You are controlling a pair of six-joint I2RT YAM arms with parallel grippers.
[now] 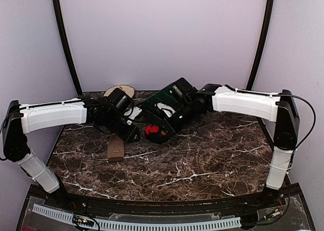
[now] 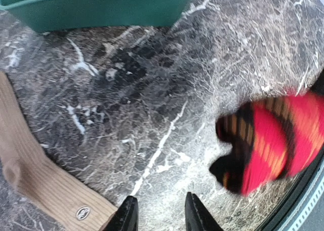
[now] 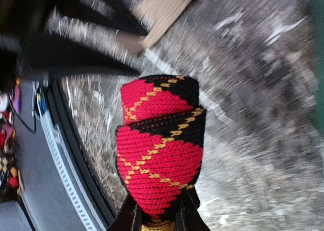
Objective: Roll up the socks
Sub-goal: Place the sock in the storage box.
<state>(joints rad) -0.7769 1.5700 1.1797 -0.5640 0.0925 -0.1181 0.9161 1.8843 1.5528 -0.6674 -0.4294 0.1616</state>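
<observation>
My right gripper carries the argyle sock outward over the bin's rim next, then lowers and releases it inside the green bin (image 1: 163,95) (image 3: 319,74), since the sock is rolled.
The black sock with red and yellow argyle diamonds (image 3: 159,155) is a folded, rolled bundle, and my right gripper (image 3: 157,222) is shut on its lower end. From above it shows as a red patch (image 1: 150,130) at the right gripper (image 1: 158,135), just above the marble. The tan-brown sock (image 2: 35,175) lies flat as a long strip on the table (image 1: 115,147), to the left of my left gripper (image 2: 161,218). That gripper is open with bare marble between its fingers; its left fingertip is beside the tan sock's end. The argyle bundle (image 2: 273,140) hangs blurred to its right.
A green bin (image 2: 101,5) stands on the marble table (image 1: 202,160) behind the grippers, seen from above as a dark green tub (image 1: 161,100). A round beige plate (image 1: 120,90) lies at the back left. The table's front rail (image 3: 76,180) runs well in front of the argyle bundle.
</observation>
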